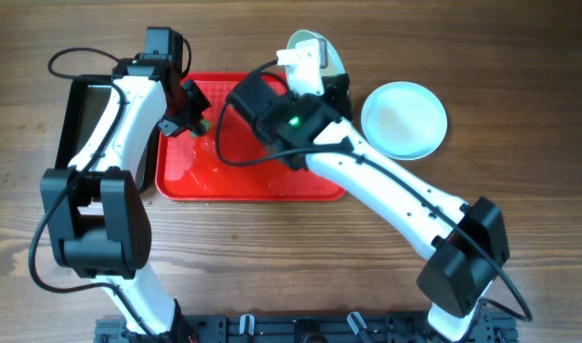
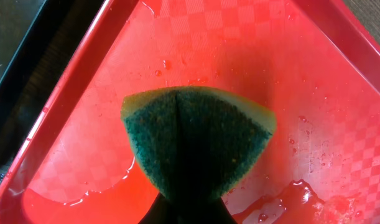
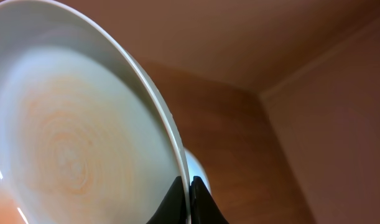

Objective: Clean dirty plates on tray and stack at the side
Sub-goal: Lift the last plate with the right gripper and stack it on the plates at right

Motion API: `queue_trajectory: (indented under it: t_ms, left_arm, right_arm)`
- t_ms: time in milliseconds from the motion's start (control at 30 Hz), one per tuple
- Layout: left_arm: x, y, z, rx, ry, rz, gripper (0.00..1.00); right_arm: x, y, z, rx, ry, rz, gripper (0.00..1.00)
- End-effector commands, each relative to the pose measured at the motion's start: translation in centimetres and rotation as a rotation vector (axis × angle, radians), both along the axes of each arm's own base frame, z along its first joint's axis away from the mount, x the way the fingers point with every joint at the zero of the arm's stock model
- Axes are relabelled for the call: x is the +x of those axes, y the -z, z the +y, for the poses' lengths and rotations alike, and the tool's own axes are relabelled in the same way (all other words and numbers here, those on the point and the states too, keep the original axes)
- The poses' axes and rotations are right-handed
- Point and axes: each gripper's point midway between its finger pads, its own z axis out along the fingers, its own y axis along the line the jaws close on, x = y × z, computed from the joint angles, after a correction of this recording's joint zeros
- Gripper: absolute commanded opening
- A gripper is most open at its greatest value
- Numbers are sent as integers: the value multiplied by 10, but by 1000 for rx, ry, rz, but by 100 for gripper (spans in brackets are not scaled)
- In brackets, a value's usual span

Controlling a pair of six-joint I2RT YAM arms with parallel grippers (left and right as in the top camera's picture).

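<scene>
The robot needs to swing its right gripper to the right in the overhead view next, over the second pale plate (image 1: 404, 120) (image 3: 198, 170) below, then tilt the upright plate flat, lower it and let it go.
The red tray (image 1: 243, 181) lies mid-table, wet, with no plate lying on it; it also shows in the left wrist view (image 2: 339, 93). My right gripper (image 1: 314, 71) is shut on the rim of a plate (image 1: 314, 48) and holds it on edge above the tray's far right corner. In the right wrist view (image 3: 188, 186) that plate (image 3: 71, 137) shows faint orange-brown smears. A second pale plate (image 1: 403, 119) lies flat on the table right of the tray. My left gripper (image 1: 190, 119) is shut on a folded green and yellow sponge (image 2: 196, 140) over the tray's left part.
A black metal pan (image 1: 81, 119) sits left of the tray, its edge showing in the left wrist view (image 2: 28, 56). Water pools on the tray (image 2: 283, 202). The wooden table (image 1: 519, 210) extends on both sides.
</scene>
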Motion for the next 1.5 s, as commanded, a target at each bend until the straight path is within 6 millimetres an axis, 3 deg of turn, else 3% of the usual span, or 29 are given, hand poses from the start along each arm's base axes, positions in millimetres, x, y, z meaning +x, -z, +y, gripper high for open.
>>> queue_trajectory:
  t_ms: [0,233,333,467,567,633,767,833,967,1033,1133,1200,1233,1267,1300,1400,1467]
  left_arm:
    - [0,5,-2,-20,-8,8,4]
    - [1,5,-2,-20,-8,7,4]
    - [0,5,-2,-21,-8,8,4]
    - [0,5,-2,-20,-8,8,4]
    - [0,5,-2,-20,-8,8,4]
    - [0,5,-2,-20,-8,9,4]
    - [0,5,-2,-20,-6,8,4]
    - [0,5,-2,-18,0,8,4]
    - [0,5,-1,-8,24,6,4]
    - [1,5,-1,-8,24,5,4]
    - [1,5,-1,-8,24,5,4]
    - [2,5,-1,-9,24,-2,4]
    - [3,5,-1,-9,24,-4,4]
    - [3,5,-1,-9,25,-6,4]
    - [5,3,-1,-3,52,-16,4]
    - [8,-19,7,27,110,-38,4]
    - [10,-37,31,86,64,-54,4]
  right_arm:
    - [-8,-36,-2,-69,42,-163,4]
    - [-9,-36,0,-68,37,-166,4]
    - [-7,-25,2,-7,28,-125,4]
    - [7,37,2,240,-46,204,4]
    - [15,67,-9,401,-90,400,4]
    - [24,79,-31,529,-74,480,4]
    - [43,89,-95,751,41,515,4]
    - [49,100,-148,841,129,519,4]
    - [40,133,-207,877,278,522,4]
    - [27,160,-223,892,335,538,4]
    - [15,189,-227,917,376,550,4]
    - [9,205,-217,958,357,574,8]
    - [6,208,-217,960,361,581,17]
    - [4,210,-217,961,367,587,34]
    - [2,210,-216,961,369,592,47]
    - [5,194,-209,995,336,592,48]
    - [12,171,-208,1000,307,558,50]
